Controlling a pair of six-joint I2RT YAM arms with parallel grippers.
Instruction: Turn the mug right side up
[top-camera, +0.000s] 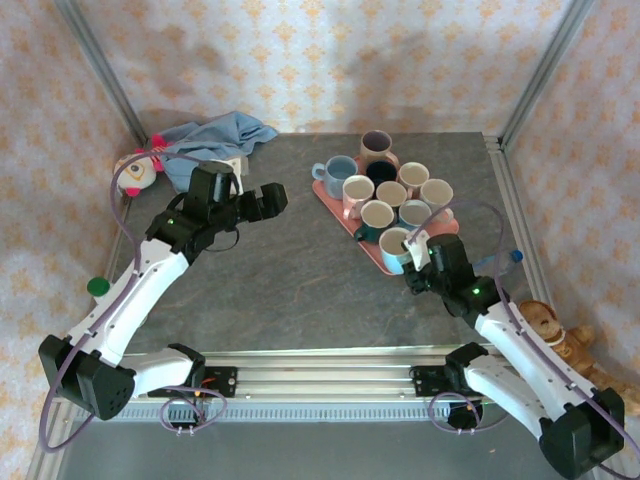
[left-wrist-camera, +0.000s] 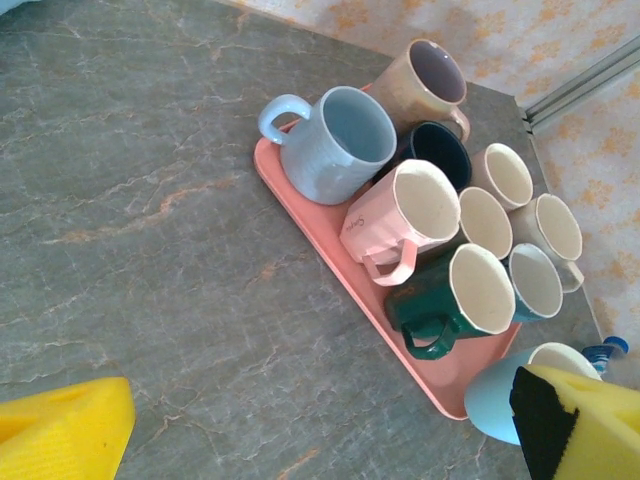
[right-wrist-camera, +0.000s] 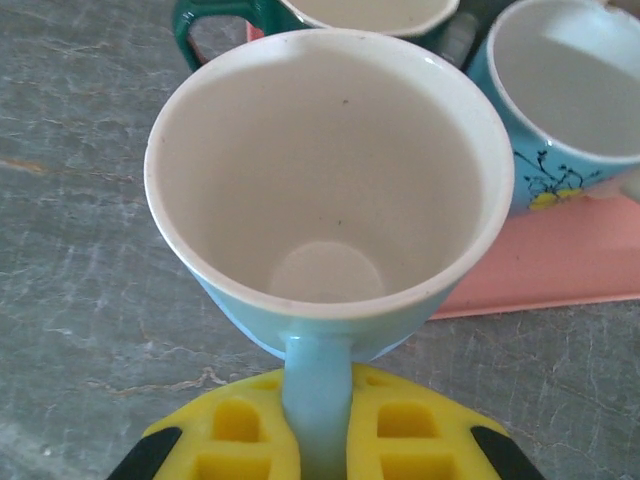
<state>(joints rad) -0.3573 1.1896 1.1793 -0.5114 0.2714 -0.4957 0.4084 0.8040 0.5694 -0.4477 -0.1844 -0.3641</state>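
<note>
My right gripper will come down, set the mug's base on the tray's near corner (top-camera: 386, 268) (right-wrist-camera: 455, 303) and release the mug's handle, since the mug's opening already faces up.
A light blue mug (right-wrist-camera: 330, 180) with a white inside is held mouth up just above the near corner of the pink tray (top-camera: 326, 190). My right gripper (right-wrist-camera: 318, 430) is shut on its handle, and its yellow fingers (right-wrist-camera: 240, 435) press the handle from both sides. From above, the mug (top-camera: 395, 247) sits just ahead of the right gripper (top-camera: 425, 262). In the left wrist view the mug (left-wrist-camera: 495, 395) shows at the tray's (left-wrist-camera: 330, 250) near end. My left gripper (top-camera: 275, 200) hangs open over the table's left middle, holding nothing.
Several other mugs stand upright and close together on the tray, among them a dark green one (left-wrist-camera: 460, 300) and a pink one (left-wrist-camera: 400, 215). A blue cloth (top-camera: 215, 135) and a plush toy (top-camera: 140, 170) lie back left. A teddy (top-camera: 550, 325) lies at the right edge.
</note>
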